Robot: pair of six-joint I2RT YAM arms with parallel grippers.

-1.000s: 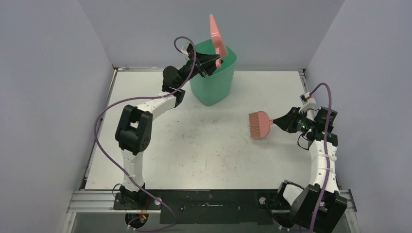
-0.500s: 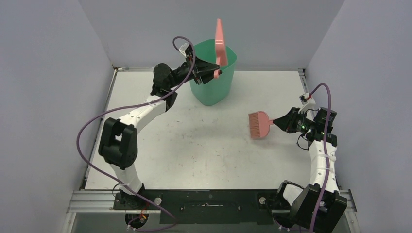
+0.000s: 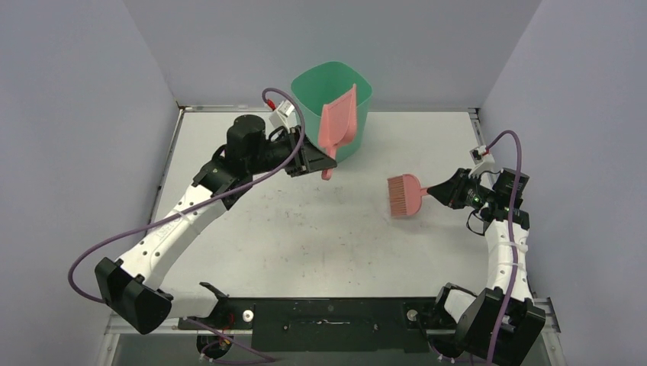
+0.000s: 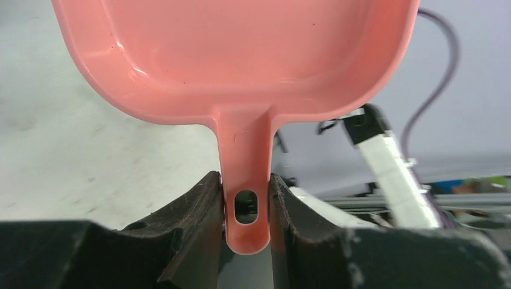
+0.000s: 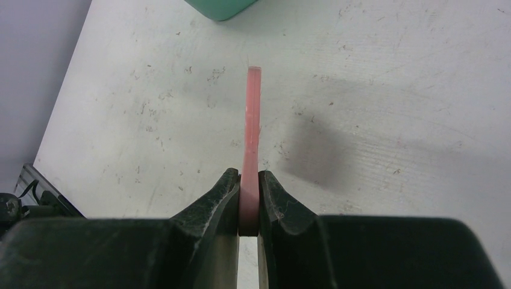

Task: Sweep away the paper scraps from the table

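Note:
The tabletop's bare middle is below and back of my left gripper, so next the gripper will lower back from the bin (image 3: pixel 333 90) and release the empty dustpan there.
No paper scraps show on the white table (image 3: pixel 320 229) in any view. My left gripper (image 3: pixel 317 162) is shut on the handle of the pink dustpan (image 3: pixel 338 126), held in the air in front of the green bin (image 3: pixel 333 90). In the left wrist view the dustpan (image 4: pixel 241 54) looks empty and its handle sits between my left gripper's (image 4: pixel 246 208) jaws. My right gripper (image 3: pixel 441 190) is shut on the handle of the pink hand brush (image 3: pixel 407 196), at the right of the table. In the right wrist view the brush (image 5: pixel 252 126) is edge-on in my right gripper (image 5: pixel 248 198).
The green bin stands at the back middle of the table; its inside is partly visible. Pale grey walls enclose the table on three sides. A black panel (image 3: pixel 328 309) runs along the front edge between the arm bases.
My left arm has pulled the dustpan back and down from above the bin to in front of it, turning it from edge-on to face-on. The right arm and brush have hardly moved.

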